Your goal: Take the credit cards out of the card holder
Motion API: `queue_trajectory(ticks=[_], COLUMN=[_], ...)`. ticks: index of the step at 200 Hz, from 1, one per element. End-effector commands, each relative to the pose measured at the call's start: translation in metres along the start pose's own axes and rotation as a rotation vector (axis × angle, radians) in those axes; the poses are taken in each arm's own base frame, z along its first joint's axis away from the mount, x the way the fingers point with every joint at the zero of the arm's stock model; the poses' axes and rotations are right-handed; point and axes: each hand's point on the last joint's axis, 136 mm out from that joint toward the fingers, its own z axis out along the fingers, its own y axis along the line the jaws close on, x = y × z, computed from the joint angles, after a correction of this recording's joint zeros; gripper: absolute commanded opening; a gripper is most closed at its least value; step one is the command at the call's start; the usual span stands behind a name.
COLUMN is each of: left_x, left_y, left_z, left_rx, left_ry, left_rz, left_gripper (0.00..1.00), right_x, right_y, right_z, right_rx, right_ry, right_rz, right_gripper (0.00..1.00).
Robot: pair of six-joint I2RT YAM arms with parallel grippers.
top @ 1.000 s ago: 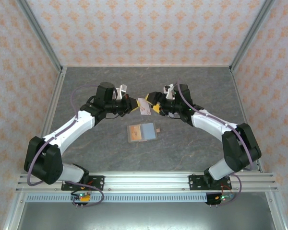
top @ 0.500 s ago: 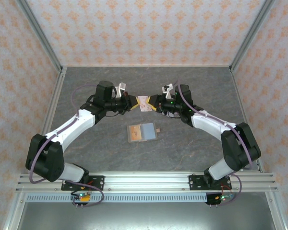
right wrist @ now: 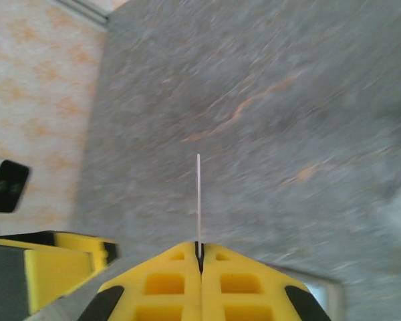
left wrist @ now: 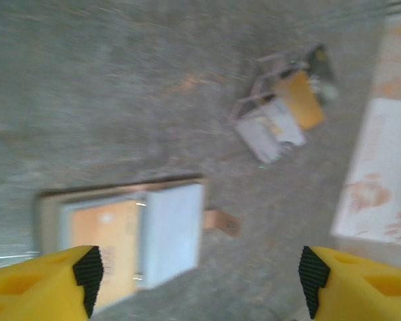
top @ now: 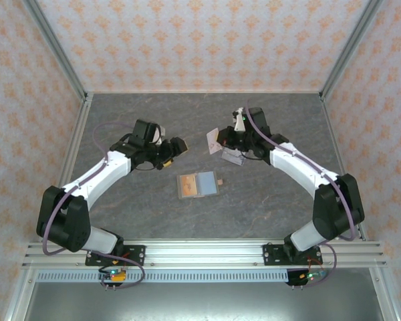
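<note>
The glossy piece has just its near part clear of the tan and dark parts, so the robot's right gripper will next turn and lower the pinkish credit card into that part, then release the card.
The card holder (top: 198, 184) lies open on the table between the arms, with its brown tab (left wrist: 221, 222) at the right edge. An orange credit card (left wrist: 100, 239) sits in its left half; the right half is grey-blue. My right gripper (top: 218, 140) is shut on a pale pinkish credit card (top: 212, 140), held above the table behind the holder; that card shows edge-on (right wrist: 198, 197) between the shut jaws (right wrist: 200, 257) and as a pale face (left wrist: 381, 174). My left gripper (top: 177, 146) stands open with nothing between its pads, above and left of the holder (left wrist: 200, 277).
A glossy clear piece with tan and dark parts (left wrist: 281, 114) lies on the table under the right wrist (top: 232, 159). Patterned walls and metal rails bound the grey table (top: 154, 114) at the back and both sides.
The left gripper opened, let go of the pale card and drew back to the left. The right gripper shut on that card and moved right with it.
</note>
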Motion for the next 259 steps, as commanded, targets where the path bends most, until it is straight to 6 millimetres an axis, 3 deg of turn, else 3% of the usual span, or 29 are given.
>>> queue_trajectory(ticks=[1, 33, 51, 101, 136, 164, 259], left_x=[-0.011, -0.013, -0.012, -0.009, -0.005, -0.003, -0.001], left_y=[0.034, 0.048, 0.051, 0.061, 0.068, 0.070, 0.072], left_z=[-0.011, -0.020, -0.021, -0.023, -0.025, -0.026, -0.024], left_rx=[-0.195, -0.261, -0.285, -0.309, -0.342, -0.352, -0.353], left_ry=[-0.060, -0.077, -0.069, -0.073, -0.059, -0.050, -0.039], left_rz=[0.062, 0.102, 0.125, 0.145, 0.148, 0.144, 0.138], left_gripper=[0.85, 0.91, 0.94, 1.00, 1.00, 1.00, 1.00], right_x=[-0.021, -0.053, -0.058, -0.028, -0.017, 0.003, 0.009], right_y=[-0.031, -0.060, -0.069, -0.075, -0.085, -0.089, -0.113], right_z=[-0.023, -0.037, -0.033, -0.008, 0.005, 0.013, 0.030], right_rx=[0.193, 0.369, 0.382, 0.275, 0.251, 0.182, 0.226], right_ry=[-0.066, -0.100, -0.054, 0.170, 0.285, 0.418, 0.478], right_rz=[-0.268, -0.416, -0.499, -0.783, -0.835, -0.852, -0.872], right_gripper=[0.00, 0.00, 0.00, 0.00, 0.00, 0.00, 0.00])
